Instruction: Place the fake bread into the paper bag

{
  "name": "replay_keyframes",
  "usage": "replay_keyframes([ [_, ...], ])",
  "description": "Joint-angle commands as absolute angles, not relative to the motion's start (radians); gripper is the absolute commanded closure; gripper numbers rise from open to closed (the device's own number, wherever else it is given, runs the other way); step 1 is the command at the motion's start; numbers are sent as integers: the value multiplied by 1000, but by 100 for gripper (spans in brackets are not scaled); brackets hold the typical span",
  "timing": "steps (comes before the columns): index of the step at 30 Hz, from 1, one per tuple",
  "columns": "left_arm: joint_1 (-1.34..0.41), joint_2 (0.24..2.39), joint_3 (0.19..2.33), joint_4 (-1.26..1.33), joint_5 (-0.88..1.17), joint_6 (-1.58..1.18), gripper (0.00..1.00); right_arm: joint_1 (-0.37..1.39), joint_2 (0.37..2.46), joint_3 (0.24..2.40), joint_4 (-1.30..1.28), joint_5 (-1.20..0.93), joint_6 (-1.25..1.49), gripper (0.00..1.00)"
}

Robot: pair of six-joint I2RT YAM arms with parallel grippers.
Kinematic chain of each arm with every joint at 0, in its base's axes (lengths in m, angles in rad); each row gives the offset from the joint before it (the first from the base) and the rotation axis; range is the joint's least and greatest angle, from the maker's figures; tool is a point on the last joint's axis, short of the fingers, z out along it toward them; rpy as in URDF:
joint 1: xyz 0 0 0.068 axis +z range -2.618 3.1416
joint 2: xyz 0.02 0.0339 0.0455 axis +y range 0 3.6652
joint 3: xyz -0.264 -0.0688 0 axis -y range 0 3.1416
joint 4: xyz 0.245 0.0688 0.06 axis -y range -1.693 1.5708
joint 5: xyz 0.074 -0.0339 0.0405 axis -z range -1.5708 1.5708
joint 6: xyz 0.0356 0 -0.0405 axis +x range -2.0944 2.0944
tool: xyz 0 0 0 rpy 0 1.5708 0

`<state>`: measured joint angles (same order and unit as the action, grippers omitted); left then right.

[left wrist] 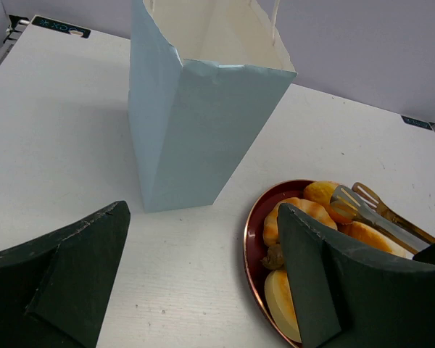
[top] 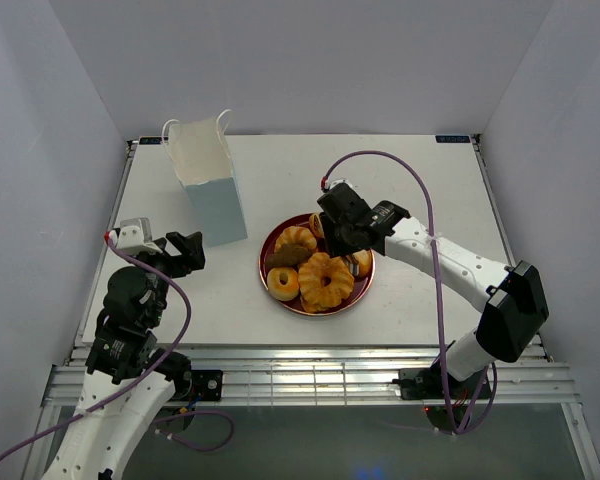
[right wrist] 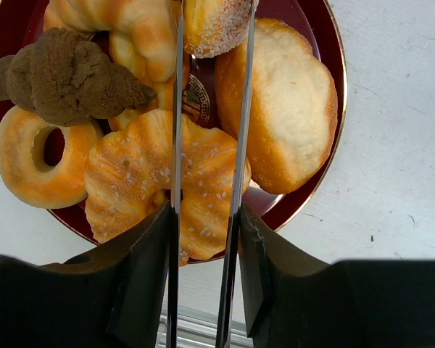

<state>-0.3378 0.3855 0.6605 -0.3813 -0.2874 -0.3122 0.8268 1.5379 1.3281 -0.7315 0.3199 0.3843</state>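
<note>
I will lift the sugared bun with my right gripper, carry it left in the top view over the bag's opening [top: 200,154], clear of the bag's tall sides, and then release it.
The fake bread lies on a dark red plate [top: 366,285]: a twisted ring [right wrist: 141,174], a ring donut [right wrist: 36,156], a dark brown piece [right wrist: 65,76], a flat bun [right wrist: 290,116] and a sugared bun [right wrist: 214,25]. My right gripper [right wrist: 203,217] is over the plate, also seen from above [top: 342,235]. It is shut on silver tongs [right wrist: 176,109], whose two arms run along either side of the sugared bun. The pale blue paper bag [top: 212,190] stands upright and open to the plate's left. My left gripper [left wrist: 203,217] is open and empty, near the bag [left wrist: 203,123].
The plate [left wrist: 257,225] sits just right of the left gripper, with the tongs [left wrist: 370,210] over the buns. Grey walls enclose the white table on three sides. The table's metal front edge runs just below the plate.
</note>
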Motion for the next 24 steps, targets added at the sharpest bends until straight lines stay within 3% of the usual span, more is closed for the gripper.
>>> replay_keyframes([
  [1,-344,373,650,-373,-322,-311,7,833,1491,1376,-732,356,379,65],
  [24,-344,308,660,-414,-595,-374,9,880,1335,1563,-818,321,227,67],
])
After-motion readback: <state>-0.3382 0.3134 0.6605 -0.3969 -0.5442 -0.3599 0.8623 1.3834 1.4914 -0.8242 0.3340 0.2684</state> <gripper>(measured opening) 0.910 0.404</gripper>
